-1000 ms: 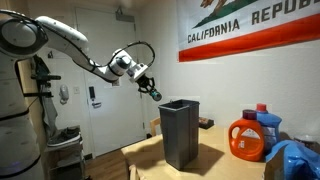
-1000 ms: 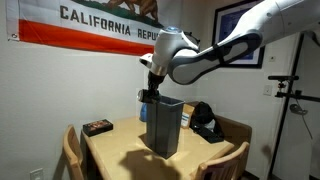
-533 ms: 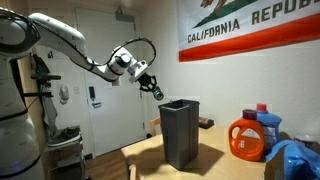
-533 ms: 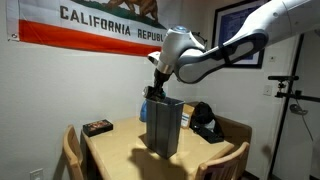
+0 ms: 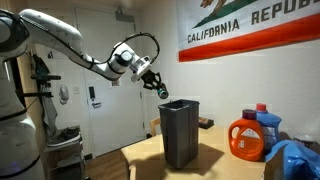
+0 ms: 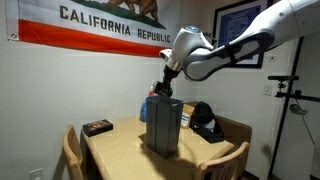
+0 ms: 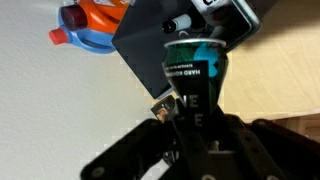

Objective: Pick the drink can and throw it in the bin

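The gripper will next move outward and down over the bin's opening (image 5: pixel 181 103) (image 7: pixel 150 40) to let go of the drink can, since that opening is below and outward of the gripper's fingers.
My gripper (image 5: pixel 161 88) is shut on a dark green drink can (image 7: pixel 192 72) and holds it in the air above the near rim of the tall dark grey bin (image 5: pixel 180 135). In the wrist view the can fills the middle, with the bin's open mouth (image 7: pixel 165 30) beyond it. In an exterior view the gripper (image 6: pixel 163 88) hangs just over the bin (image 6: pixel 163 125), which stands on the wooden table (image 6: pixel 115 150). The can (image 5: pixel 163 91) shows as a small dark shape between the fingers.
An orange detergent jug (image 5: pixel 246 138) and a blue plastic bag lie beside the bin. A small dark box (image 6: pixel 97 127) sits on the table's far side. Chairs (image 6: pixel 70 150) stand around the table. A flag (image 6: pixel 90 22) hangs on the wall.
The arm has carried the can sideways toward the bin, from beside its rim to nearly over its opening. The grip on the can is unchanged.
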You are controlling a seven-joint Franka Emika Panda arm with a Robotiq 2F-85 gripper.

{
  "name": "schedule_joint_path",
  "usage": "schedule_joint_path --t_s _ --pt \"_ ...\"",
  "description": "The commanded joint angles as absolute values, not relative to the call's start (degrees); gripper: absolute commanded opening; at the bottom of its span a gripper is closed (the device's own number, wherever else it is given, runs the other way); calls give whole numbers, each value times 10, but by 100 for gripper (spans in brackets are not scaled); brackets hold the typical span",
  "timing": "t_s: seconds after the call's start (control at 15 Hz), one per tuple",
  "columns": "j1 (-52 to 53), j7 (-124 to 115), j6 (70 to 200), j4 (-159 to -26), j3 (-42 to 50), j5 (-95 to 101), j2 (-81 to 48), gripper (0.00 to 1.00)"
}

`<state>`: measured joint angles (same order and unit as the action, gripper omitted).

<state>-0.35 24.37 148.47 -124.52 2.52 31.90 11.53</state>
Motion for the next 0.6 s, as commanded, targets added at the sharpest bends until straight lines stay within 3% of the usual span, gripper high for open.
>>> schedule_joint_path --t_s 0.0,0.53 --pt "-10 253 1502 -1264 34 295 133 6" --pt "-5 317 1475 -1219 61 161 78 6"
